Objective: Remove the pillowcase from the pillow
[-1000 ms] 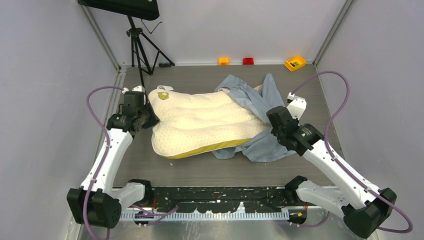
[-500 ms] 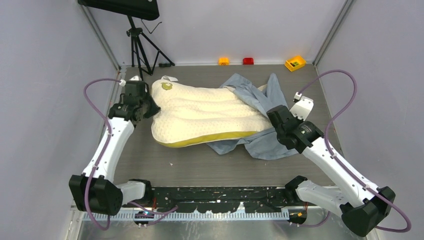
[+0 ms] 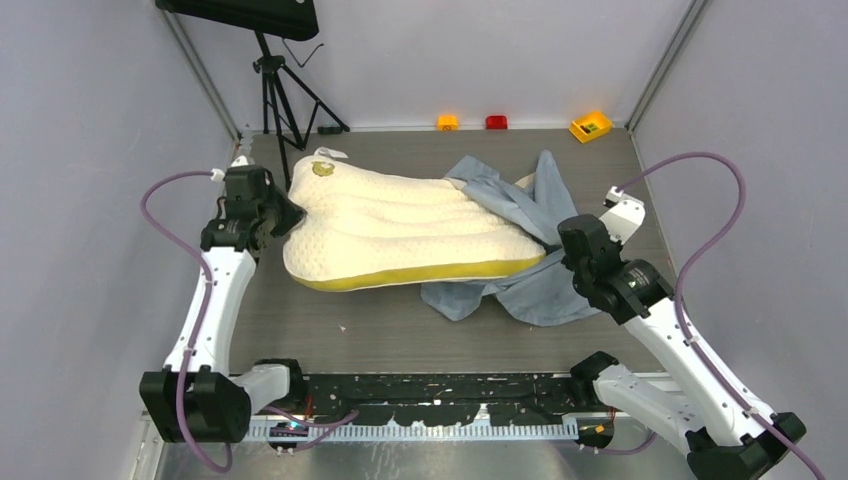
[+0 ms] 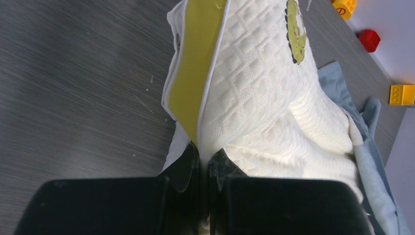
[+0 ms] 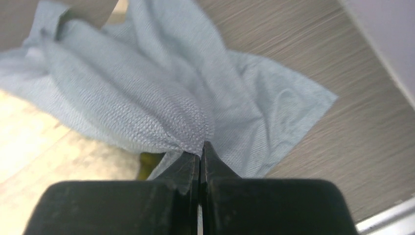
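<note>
The pillowcase [image 3: 520, 215] still covers one end of the pillow, and the far tabletop is outward of my right gripper. My right gripper should next pull it up and outward off that end, then let go.
The cream-yellow quilted pillow [image 3: 400, 235] lies across the table's middle, its emblem corner at the far left. It also fills the left wrist view [image 4: 254, 93]. The grey-blue pillowcase [image 3: 520, 215] is bunched at the pillow's right end, covering only that end, and shows in the right wrist view [image 5: 147, 93]. My left gripper [image 3: 285, 215] is shut on the pillow's left edge by the yellow piping [image 4: 204, 152]. My right gripper [image 3: 562, 258] is shut on a pinched fold of the pillowcase [image 5: 200, 147].
A black tripod [image 3: 280, 95] stands at the far left behind the pillow. Small toy bricks sit along the back wall: orange [image 3: 447, 122], red [image 3: 496, 122] and yellow [image 3: 590, 126]. Grey walls close in both sides.
My left gripper has pulled the pillow leftward and my right gripper has drawn the pillowcase rightward. More pillow is bare than before, and it looks stretched longer.
</note>
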### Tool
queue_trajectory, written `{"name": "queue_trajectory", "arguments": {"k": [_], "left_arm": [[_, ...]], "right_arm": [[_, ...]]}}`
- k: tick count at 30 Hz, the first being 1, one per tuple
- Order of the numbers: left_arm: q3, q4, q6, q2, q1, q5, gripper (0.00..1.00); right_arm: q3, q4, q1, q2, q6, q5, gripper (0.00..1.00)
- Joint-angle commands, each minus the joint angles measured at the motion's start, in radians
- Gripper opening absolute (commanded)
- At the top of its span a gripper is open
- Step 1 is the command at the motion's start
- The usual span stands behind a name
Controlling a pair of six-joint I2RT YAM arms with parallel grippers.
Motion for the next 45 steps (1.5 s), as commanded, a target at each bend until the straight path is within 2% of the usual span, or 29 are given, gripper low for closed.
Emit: {"name": "queue_trajectory", "arguments": {"k": [1, 3, 7, 11, 14, 22, 25, 28, 30, 39, 45], "left_arm": [[0.001, 0.164, 0.036, 0.055, 0.026, 0.085, 0.00], [0.018, 0.129, 0.042, 0.074, 0.026, 0.076, 0.00], [0.064, 0.017, 0.015, 0.032, 0.027, -0.211, 0.00], [0.058, -0.025, -0.023, -0.028, 0.028, -0.367, 0.00], [0.033, -0.025, -0.035, -0.042, 0.027, -0.366, 0.00], [0.039, -0.037, -0.033, -0.011, 0.027, -0.303, 0.00], [0.047, -0.049, -0.032, -0.018, 0.028, -0.337, 0.00], [0.052, -0.085, -0.062, -0.037, 0.028, -0.423, 0.00], [0.057, -0.116, -0.076, -0.043, 0.028, -0.472, 0.00], [0.066, -0.130, -0.078, -0.031, 0.028, -0.470, 0.00], [0.079, -0.169, -0.097, -0.032, 0.027, -0.534, 0.00]], "right_arm": [[-0.034, 0.185, -0.019, -0.015, -0.176, -0.259, 0.02], [-0.019, 0.166, -0.019, 0.002, -0.139, -0.223, 0.02], [0.055, -0.033, -0.029, 0.064, 0.051, 0.121, 0.00], [0.086, -0.207, -0.033, 0.079, 0.238, 0.333, 0.00], [0.069, -0.206, -0.034, 0.055, 0.261, 0.337, 0.00], [0.032, -0.105, -0.033, -0.015, 0.176, 0.273, 0.00], [0.044, -0.144, -0.033, -0.017, 0.195, 0.332, 0.00], [0.080, -0.254, -0.033, 0.001, 0.290, 0.429, 0.00], [0.091, -0.279, -0.034, 0.011, 0.296, 0.456, 0.00], [0.086, -0.241, -0.033, 0.004, 0.285, 0.434, 0.00], [0.097, -0.283, -0.033, -0.022, 0.336, 0.490, 0.00]]}}
